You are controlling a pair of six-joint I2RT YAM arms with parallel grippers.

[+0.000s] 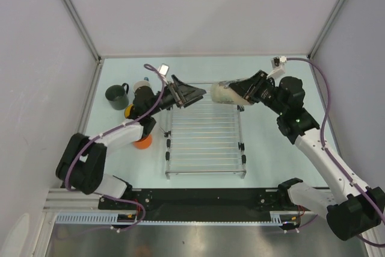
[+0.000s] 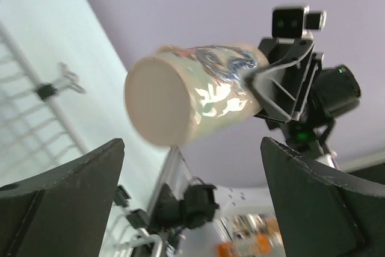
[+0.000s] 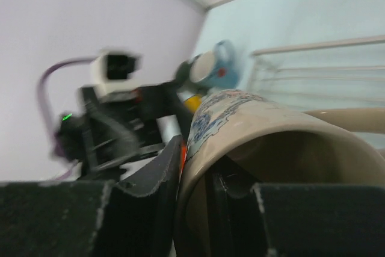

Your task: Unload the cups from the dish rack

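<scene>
I need to move my right gripper to the right in the top view, tip the mug upright and lower it onto the tabletop beside the rack, because that spot's empty.
The tall beige mug (image 1: pixel 224 92) lies on its side in the air over the far end of the silver wire dish rack (image 1: pixel 204 142). My right gripper (image 1: pixel 240 91) is shut on its rim, one finger (image 3: pixel 153 179) outside and one inside the mug (image 3: pixel 271 136). My left gripper (image 1: pixel 197 97) is open and empty just left of the mug's base, facing it (image 2: pixel 192 97); its fingers (image 2: pixel 60 203) stand wide apart. The dark grey mug (image 1: pixel 117 96) stands on the table at far left. The orange mug (image 1: pixel 142 142) and yellow mug (image 1: pixel 128 111) show partly under my left arm. The blue mug (image 3: pixel 213 67) stands behind it.
The rack holds no mugs; its bars show in the left wrist view (image 2: pixel 24 118) and the right wrist view (image 3: pixel 319 70). White walls enclose the table on the left, back and right. A black rail (image 1: pixel 204 200) runs along the near edge.
</scene>
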